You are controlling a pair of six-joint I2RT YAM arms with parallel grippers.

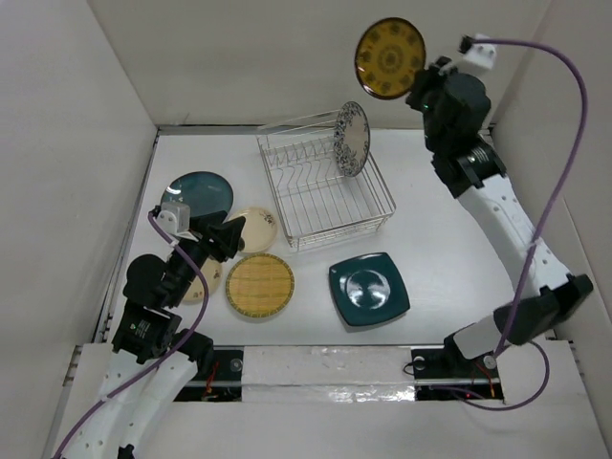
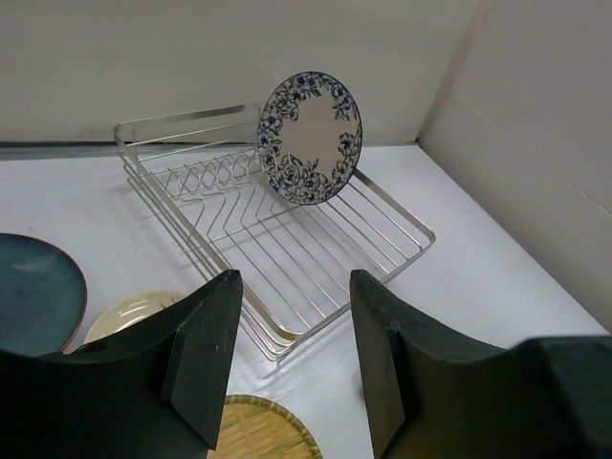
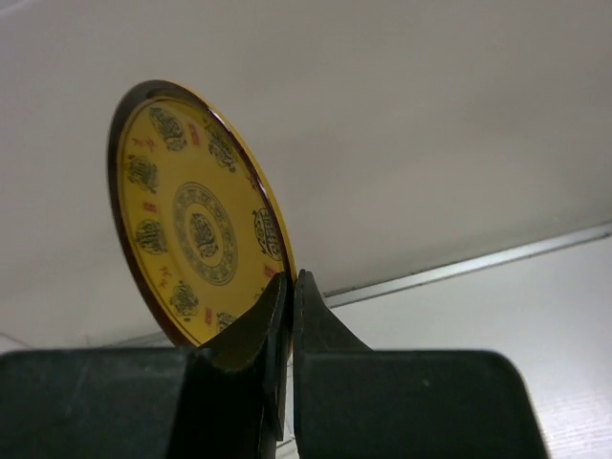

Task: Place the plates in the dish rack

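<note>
The rack's wire slots are empty beside the blue-and-white patterned plate (image 1: 351,139), so I need to move my right gripper to the left in the top view over the rack (image 1: 320,196), then down there.
My right gripper (image 1: 419,88) (image 3: 290,277) is shut on the rim of the small yellow-brown patterned plate (image 1: 389,57) (image 3: 191,220), holding it upright high above the back right. The silver wire dish rack (image 1: 320,196) (image 2: 287,239) holds a blue-and-white patterned plate (image 1: 351,139) (image 2: 311,141) standing on edge at its far end. My left gripper (image 1: 234,234) (image 2: 295,277) hangs open and empty left of the rack's near corner. Below it lie a cream plate (image 1: 255,228) (image 2: 134,316) and a woven yellow-tan plate (image 1: 260,284) (image 2: 258,430).
A round dark teal plate (image 1: 201,194) (image 2: 33,292) lies at the left. A square dark teal plate (image 1: 368,289) sits in front of the rack. A second cream plate (image 1: 206,280) is partly hidden under my left arm. White walls close in on three sides.
</note>
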